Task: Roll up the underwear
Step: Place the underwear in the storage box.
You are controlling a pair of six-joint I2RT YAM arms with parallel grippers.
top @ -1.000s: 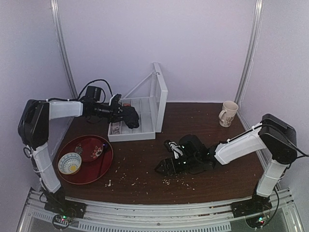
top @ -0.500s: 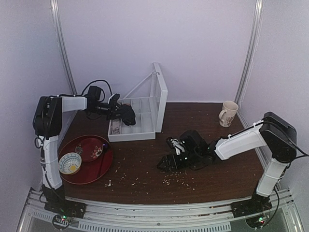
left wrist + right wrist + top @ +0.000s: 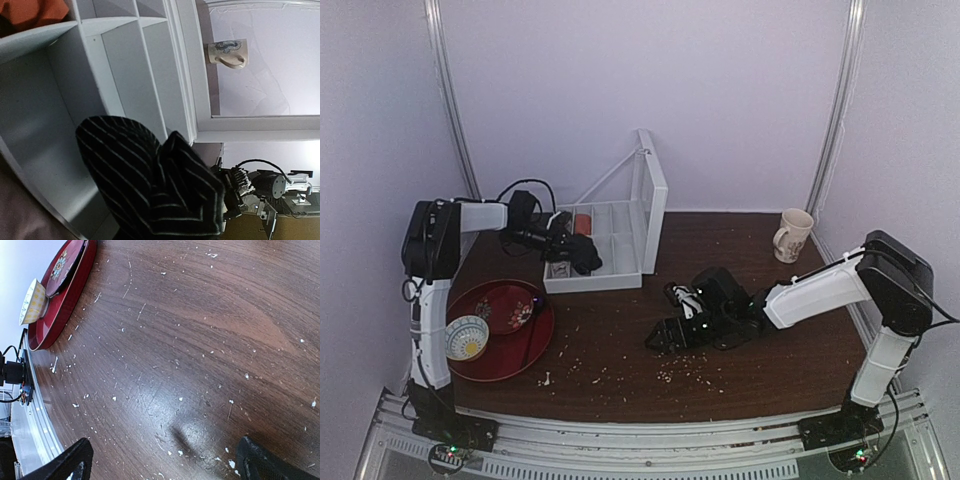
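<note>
I will next tilt my left gripper, lower it into the empty front cell [image 3: 42,107] and let go of the underwear [image 3: 150,180]. That cell is beside the mauve cloth and lies open below the gripper.
The underwear [image 3: 150,180] is a bunched black roll with pale pinstripes. It hangs over a compartment of the white organizer box [image 3: 100,55]. My left gripper [image 3: 167,222] is shut on it, and the fabric hides the fingers. From above, the underwear [image 3: 584,254] is a dark lump at the tip of my left gripper [image 3: 572,247], above the front left cells of the organizer box [image 3: 620,228]. My right gripper [image 3: 661,340] rests low over the middle of the table. In its wrist view the right gripper [image 3: 167,460] is open wide, with only bare wood between the fingertips [image 3: 75,460].
An orange item [image 3: 582,221] lies in a back cell of the box, whose lid stands upright. A red tray [image 3: 510,350] with a small bowl [image 3: 465,337] sits front left. A mug [image 3: 792,234] stands back right. Pale crumbs dot the brown table [image 3: 620,370].
My left arm has drawn back toward its base. It has carried the underwear a little left and nearer the box's front cells. The right gripper has barely moved and stays open.
</note>
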